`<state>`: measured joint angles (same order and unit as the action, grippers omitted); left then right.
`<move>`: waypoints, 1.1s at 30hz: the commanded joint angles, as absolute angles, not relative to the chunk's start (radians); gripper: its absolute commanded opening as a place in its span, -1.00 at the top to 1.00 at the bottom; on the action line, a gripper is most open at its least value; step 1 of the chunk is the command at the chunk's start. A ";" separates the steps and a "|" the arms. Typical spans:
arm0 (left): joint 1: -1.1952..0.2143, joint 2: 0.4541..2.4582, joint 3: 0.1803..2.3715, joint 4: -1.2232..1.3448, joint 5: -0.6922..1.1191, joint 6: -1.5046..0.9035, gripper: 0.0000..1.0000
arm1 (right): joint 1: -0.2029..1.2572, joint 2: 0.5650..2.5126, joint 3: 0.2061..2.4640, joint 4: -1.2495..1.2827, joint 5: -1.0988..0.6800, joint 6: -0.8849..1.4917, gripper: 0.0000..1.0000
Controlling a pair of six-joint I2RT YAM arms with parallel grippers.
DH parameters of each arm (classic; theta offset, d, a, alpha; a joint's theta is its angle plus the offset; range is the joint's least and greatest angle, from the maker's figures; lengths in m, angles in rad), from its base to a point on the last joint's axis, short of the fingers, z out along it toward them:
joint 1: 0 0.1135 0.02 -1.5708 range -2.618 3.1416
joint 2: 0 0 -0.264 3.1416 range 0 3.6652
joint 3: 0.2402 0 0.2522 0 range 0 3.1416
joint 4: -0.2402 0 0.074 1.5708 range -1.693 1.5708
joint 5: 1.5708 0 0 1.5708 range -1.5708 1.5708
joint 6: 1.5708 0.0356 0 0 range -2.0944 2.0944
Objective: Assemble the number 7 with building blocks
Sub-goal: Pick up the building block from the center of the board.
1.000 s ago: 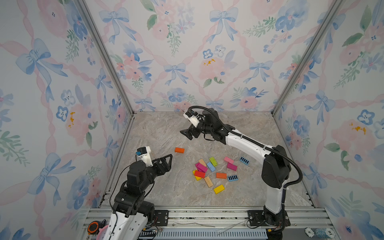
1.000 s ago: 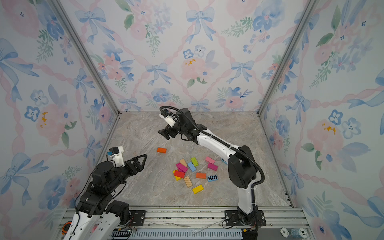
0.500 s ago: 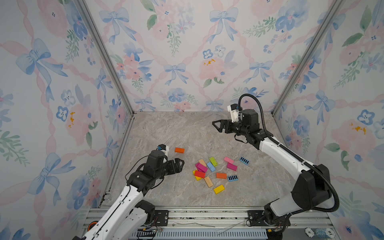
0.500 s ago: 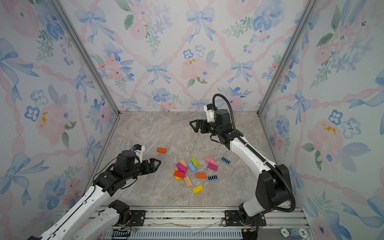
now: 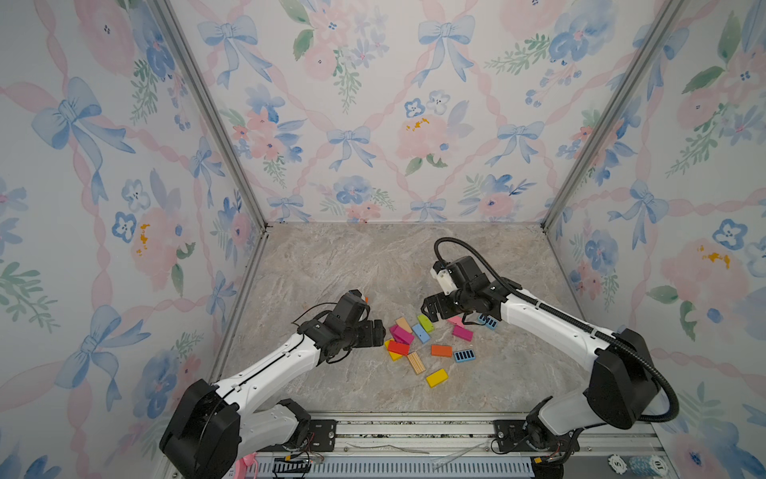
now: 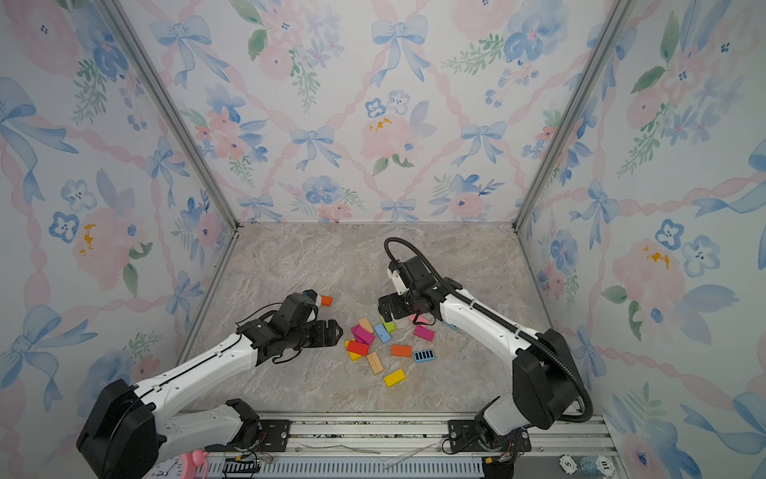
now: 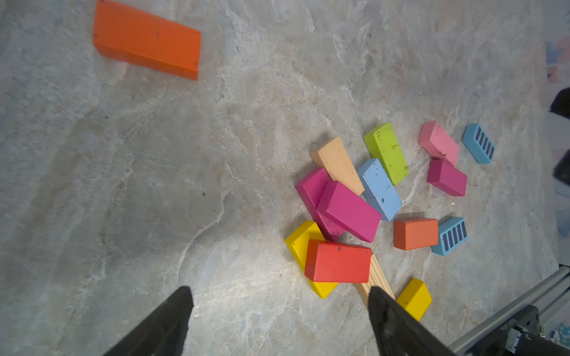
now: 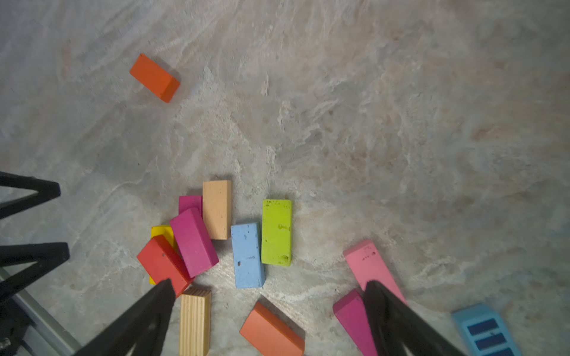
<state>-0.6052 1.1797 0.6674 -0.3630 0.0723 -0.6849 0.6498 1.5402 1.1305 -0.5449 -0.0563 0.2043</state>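
I will next move my open right gripper down onto the green block (image 5: 425, 323) (image 8: 276, 231), with my fingers on either side of its long sides, and close it, since the block lies uncovered at the far edge of the heap.
The building blocks (image 5: 418, 340) lie in a loose heap on the marble floor in both top views (image 6: 375, 344): red (image 7: 337, 261), magenta (image 7: 348, 209), light blue (image 8: 247, 255), green (image 8: 276, 231), pink (image 8: 371, 269) and others. One orange block (image 6: 326, 300) lies apart at the back left, beside my left wrist. My left gripper (image 5: 379, 331) hovers open just left of the heap, nothing between its fingers (image 7: 280, 296). My right gripper (image 5: 429, 309) hangs open over the heap's back side, above the green block. No number 7 is in view.
Flowered walls close in the left, back and right. An aluminium rail (image 5: 414, 431) with both arm bases runs along the front edge. Bare marble floor (image 5: 373, 257) stretches behind the heap.
My left arm has reached forward and right to the heap's edge. My right arm has swung from the back left across and down to the heap's far side. Both grippers stayed open.
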 commanded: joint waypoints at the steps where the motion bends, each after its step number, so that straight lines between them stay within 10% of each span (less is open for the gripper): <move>1: -0.594 1.208 0.646 -0.310 0.109 -0.700 -0.84 | 0.680 1.610 1.145 -0.641 0.057 0.199 -0.86; 33: -0.488 1.094 0.562 -0.313 0.207 -0.661 -0.86 | 0.704 1.924 1.279 -0.598 0.110 0.340 -0.34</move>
<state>-0.4953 1.1130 0.5728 -0.3115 0.1913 -0.6800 0.7021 1.9003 1.2690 -0.5831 0.0887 0.3237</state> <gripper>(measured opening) 0.929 0.671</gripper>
